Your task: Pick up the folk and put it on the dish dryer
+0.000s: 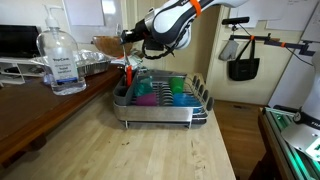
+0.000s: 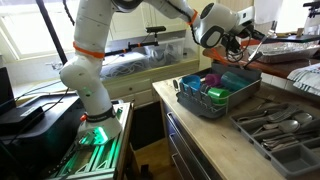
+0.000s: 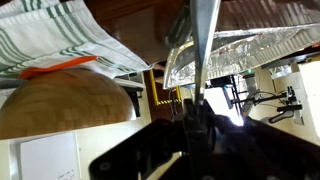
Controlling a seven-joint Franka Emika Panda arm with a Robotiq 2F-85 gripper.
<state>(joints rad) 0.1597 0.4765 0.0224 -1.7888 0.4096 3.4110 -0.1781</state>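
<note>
My gripper holds the fork handle, which still hangs above the rack. Next, it should tilt and go down to the side holder point(image 1: 123, 87) where the orange utensil stands, and let go of the fork handle there.
My gripper point(image 3: 197, 115) is shut on the silver fork point(image 3: 205, 40), whose shaft sticks straight out between the dark fingers in the wrist view. In both exterior views the gripper point(image 1: 132, 45) point(image 2: 232, 42) hangs in the air above the far end of the dish dryer point(image 1: 160, 118) point(image 2: 200, 106). This is a silver wire rack on a dark base, holding teal, green and purple items. An orange utensil point(image 1: 128, 72) stands in its side holder. The fork is small but can be made out in the exterior views.
A hand sanitizer bottle point(image 1: 64, 60) and a foil tray point(image 1: 92, 66) point(image 3: 255, 50) stand on the dark counter beside the rack. A wooden bowl point(image 3: 60, 105) and a striped towel point(image 3: 50, 35) fill the wrist view. A cutlery tray point(image 2: 275, 125) lies near the rack.
</note>
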